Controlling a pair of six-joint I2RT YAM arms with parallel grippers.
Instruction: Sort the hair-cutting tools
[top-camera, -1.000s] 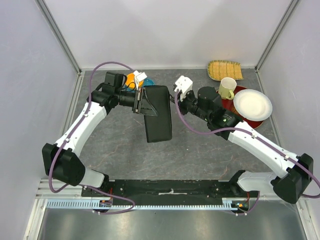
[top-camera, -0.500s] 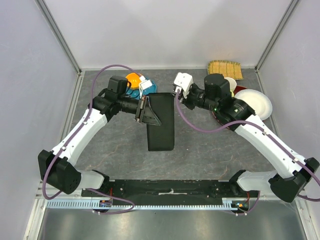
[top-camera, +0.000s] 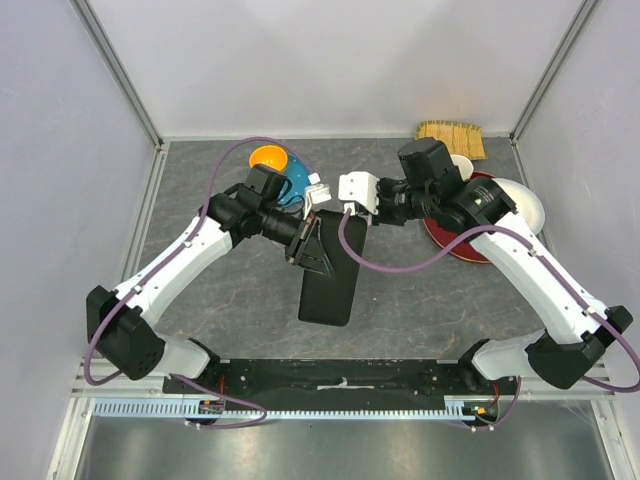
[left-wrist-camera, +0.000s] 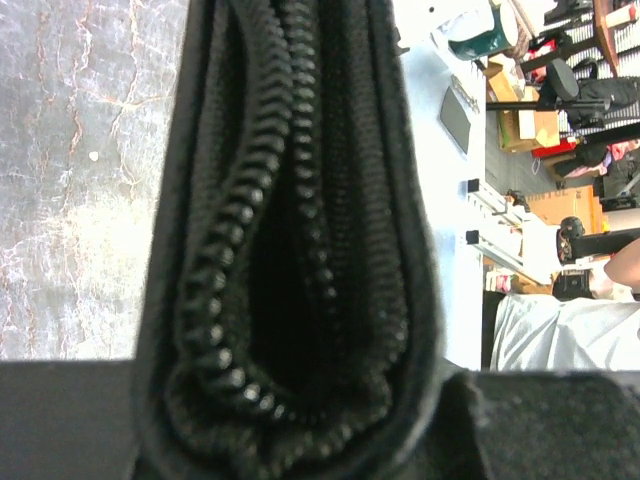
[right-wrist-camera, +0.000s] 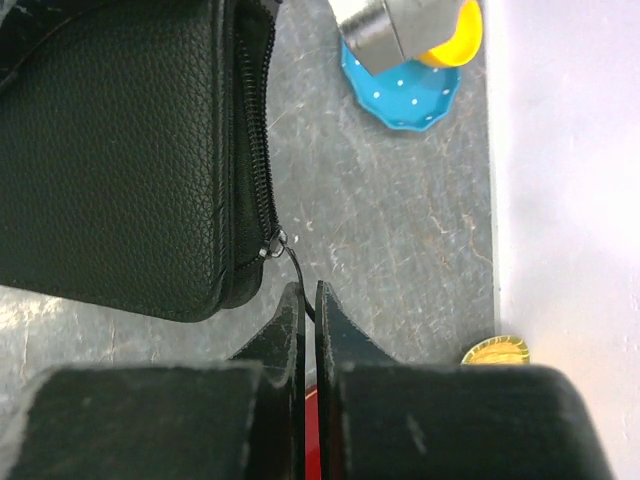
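Observation:
My left gripper moves down and releases the flat black zip case (top-camera: 327, 275) on the tabletop next, since the open middle of the table lies below the gripper.
No scissors or combs show in any view. The flat black zip case (top-camera: 327, 275) is held broad face up over the table's middle. My left gripper (top-camera: 306, 246) is shut on its left side; in the left wrist view the case's zipper edge (left-wrist-camera: 290, 200) fills the frame, gaping slightly, dark inside. My right gripper (top-camera: 347, 210) is at the case's far right corner. In the right wrist view my right gripper (right-wrist-camera: 309, 298) is shut on the thin black cord of the zipper pull (right-wrist-camera: 272, 246) at the corner of the case (right-wrist-camera: 120, 150).
An orange bowl (top-camera: 268, 158) and a blue dotted dish (top-camera: 295, 186) lie behind the left arm; the dish shows in the right wrist view (right-wrist-camera: 405, 90). A red plate (top-camera: 455, 240), white plate (top-camera: 532, 203) and bamboo mat (top-camera: 450, 137) are at the back right.
The left arm has carried the case nearer and to the right. The right gripper has moved nearer along with the case's corner.

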